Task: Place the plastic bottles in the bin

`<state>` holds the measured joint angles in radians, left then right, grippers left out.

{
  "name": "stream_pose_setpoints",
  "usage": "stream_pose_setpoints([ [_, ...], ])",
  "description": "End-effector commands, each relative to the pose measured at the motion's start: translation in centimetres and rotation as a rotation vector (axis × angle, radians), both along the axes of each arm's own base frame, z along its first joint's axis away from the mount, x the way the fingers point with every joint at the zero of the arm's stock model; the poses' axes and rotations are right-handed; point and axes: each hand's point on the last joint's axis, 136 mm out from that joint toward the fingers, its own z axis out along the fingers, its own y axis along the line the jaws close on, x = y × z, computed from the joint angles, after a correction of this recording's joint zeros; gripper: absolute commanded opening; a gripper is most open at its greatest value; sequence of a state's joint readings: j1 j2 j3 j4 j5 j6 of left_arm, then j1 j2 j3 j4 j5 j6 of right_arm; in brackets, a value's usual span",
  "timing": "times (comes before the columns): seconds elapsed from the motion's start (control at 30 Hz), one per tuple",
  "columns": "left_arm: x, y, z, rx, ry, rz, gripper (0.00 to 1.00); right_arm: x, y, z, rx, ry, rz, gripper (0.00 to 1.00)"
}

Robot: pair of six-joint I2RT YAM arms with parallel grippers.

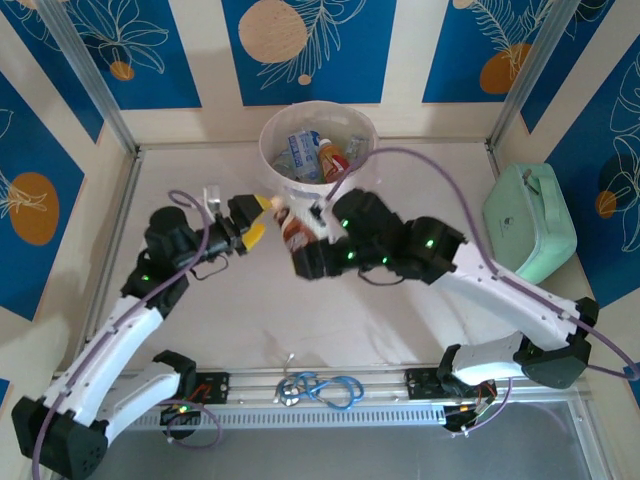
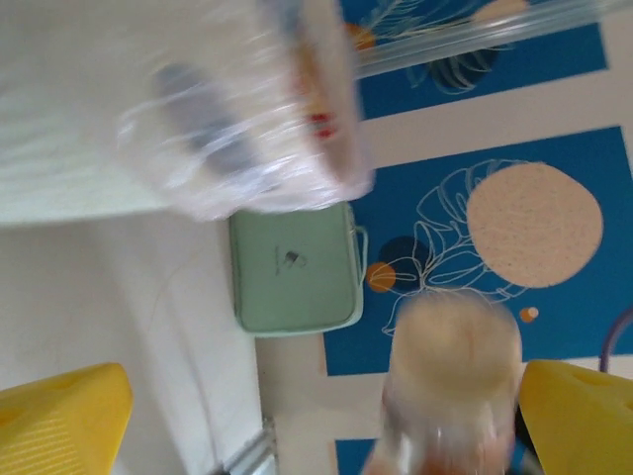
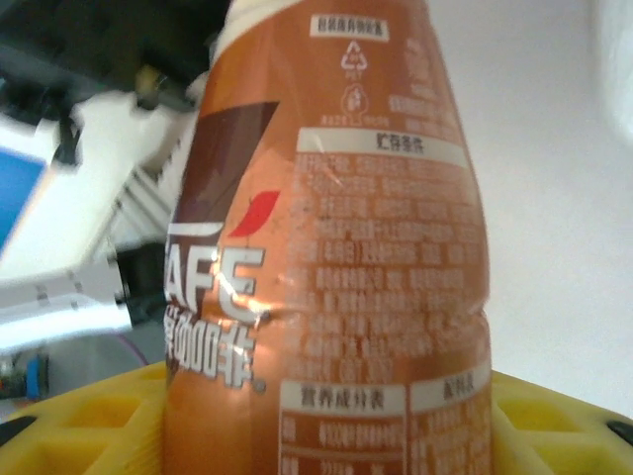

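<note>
My right gripper will next carry the bottle outward past the bin's near rim and let it go above the bottles inside, because the bin's opening (image 1: 325, 140) is outward of my gripper.
A plastic bottle (image 1: 292, 226) with a red-brown coffee label hangs above the table between my two arms, just in front of the bin. My right gripper (image 1: 306, 247) is shut on it. In the right wrist view the bottle (image 3: 336, 277) stands between the yellow fingers (image 3: 94, 426). My left gripper (image 1: 254, 221) is open beside the bottle's other end. Its yellow fingers (image 2: 59, 421) stand wide apart, with the blurred bottle (image 2: 450, 381) close to the right one. The round white bin (image 1: 300, 187) at the back centre holds several bottles (image 1: 305, 150). It appears blurred in the left wrist view (image 2: 247, 119).
A mint-green case (image 1: 530, 222) lies at the right of the table, also seen from the left wrist (image 2: 294, 267). Blue-patterned walls and metal posts close in the back and sides. A blue cable loop (image 1: 322, 388) lies on the rail between the arm bases.
</note>
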<state>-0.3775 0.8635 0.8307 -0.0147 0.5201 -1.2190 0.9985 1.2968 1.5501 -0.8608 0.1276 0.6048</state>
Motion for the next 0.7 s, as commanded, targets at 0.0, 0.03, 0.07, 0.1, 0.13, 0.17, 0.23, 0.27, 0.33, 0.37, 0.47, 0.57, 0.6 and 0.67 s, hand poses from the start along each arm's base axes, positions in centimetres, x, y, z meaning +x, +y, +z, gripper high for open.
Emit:
stream_pose_setpoints([
  [0.0, -1.4, 2.6, -2.5, 0.303, -0.017, 0.040, 1.00, 3.4, -2.2, 4.7, 0.037, -0.115, -0.036, 0.50],
  [0.03, -1.4, 3.2, -2.7, 0.351, -0.023, 0.060, 1.00, 4.8, -2.9, 5.9, 0.049, -0.131, -0.057, 0.50],
  [0.07, -1.4, 3.7, -2.8, 0.384, -0.027, 0.078, 1.00, 6.0, -3.5, 6.7, 0.057, -0.145, -0.075, 0.50],
  [0.1, -1.3, 4.2, -3.1, 0.415, -0.028, 0.097, 1.00, 7.5, -4.1, 7.5, 0.060, -0.157, -0.094, 0.51],
  [0.13, -1.4, 4.4, -3.4, 0.429, -0.024, 0.100, 1.00, 8.7, -4.5, 8.0, 0.059, -0.162, -0.110, 0.50],
  [0.17, -1.3, 4.5, -3.7, 0.439, -0.021, 0.106, 1.00, 10.2, -5.0, 8.5, 0.055, -0.167, -0.129, 0.51],
  [0.23, -1.1, 4.6, -4.4, 0.448, -0.010, 0.109, 1.00, 12.8, -5.5, 8.9, 0.045, -0.167, -0.152, 0.50],
  [0.27, -0.9, 4.6, -4.9, 0.452, -0.001, 0.110, 1.00, 14.2, -5.7, 8.9, 0.032, -0.167, -0.167, 0.50],
  [0.33, -0.6, 4.6, -5.6, 0.462, 0.016, 0.112, 1.00, 16.6, -5.9, 8.7, 0.009, -0.165, -0.187, 0.49],
  [0.37, -0.5, 4.6, -5.8, 0.465, 0.020, 0.116, 1.00, 17.8, -6.0, 8.5, -0.008, -0.167, -0.198, 0.50],
  [0.47, 0.0, 4.7, -6.5, 0.470, 0.039, 0.129, 1.00, 21.0, -6.7, 7.8, -0.066, -0.179, -0.235, 0.49],
  [0.57, 0.4, 4.8, -7.1, 0.475, 0.051, 0.140, 1.00, 23.5, -7.4, 6.6, -0.115, -0.185, -0.247, 0.50],
  [0.6, 0.5, 4.8, -7.4, 0.478, 0.058, 0.142, 0.99, 24.1, -7.4, 6.1, -0.134, -0.191, -0.243, 0.50],
  [0.67, 0.7, 4.9, -7.9, 0.482, 0.070, 0.143, 0.98, 25.0, -7.1, 5.0, -0.167, -0.206, -0.227, 0.51],
])
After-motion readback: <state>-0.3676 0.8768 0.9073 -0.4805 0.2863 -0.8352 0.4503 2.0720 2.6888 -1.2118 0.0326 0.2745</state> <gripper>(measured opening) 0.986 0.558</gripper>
